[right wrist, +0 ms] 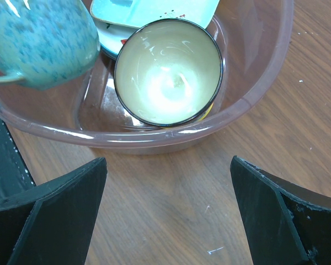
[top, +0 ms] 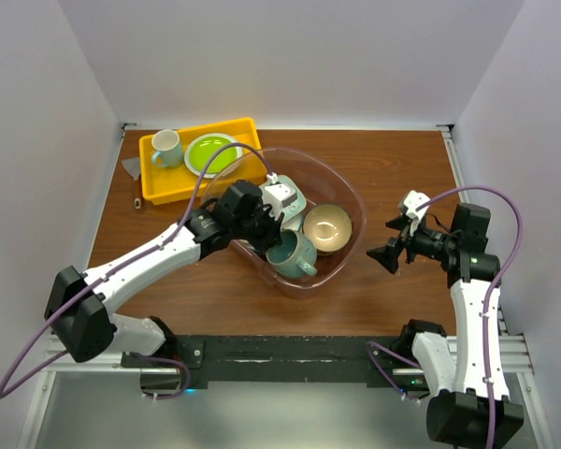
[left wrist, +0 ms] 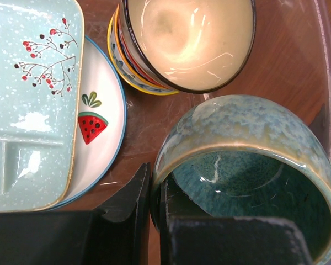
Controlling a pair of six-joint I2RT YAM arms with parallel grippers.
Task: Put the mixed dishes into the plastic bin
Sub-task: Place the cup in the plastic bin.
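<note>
My left gripper should go down into the bin's near side and release the grey-green mug beside the stacked bowls, where the bin's bottom is still empty.
The plastic bin [top: 356, 200] stands mid-table. Inside lie a pale-green divided tray [left wrist: 33, 99] on a white plate with a red fruit mark [left wrist: 96, 121], and a yellow-inside bowl [left wrist: 187, 38] stacked in another patterned bowl. My left gripper [left wrist: 153, 185] is shut on the rim wall of the grey-green mug [left wrist: 248, 165], one finger inside and one outside, holding it tilted at the bin's near side [top: 293, 254]. I cannot tell if the mug touches the bin floor. My right gripper [right wrist: 168, 204] is open and empty over bare table just right of the bin [right wrist: 154, 138].
A yellow tray [top: 168, 182] at the back left holds a lime-green plate [top: 212, 152] and a pale mug with a green band [top: 166, 148]. A small grey item [top: 131, 168] lies left of it. White walls enclose the table on three sides.
</note>
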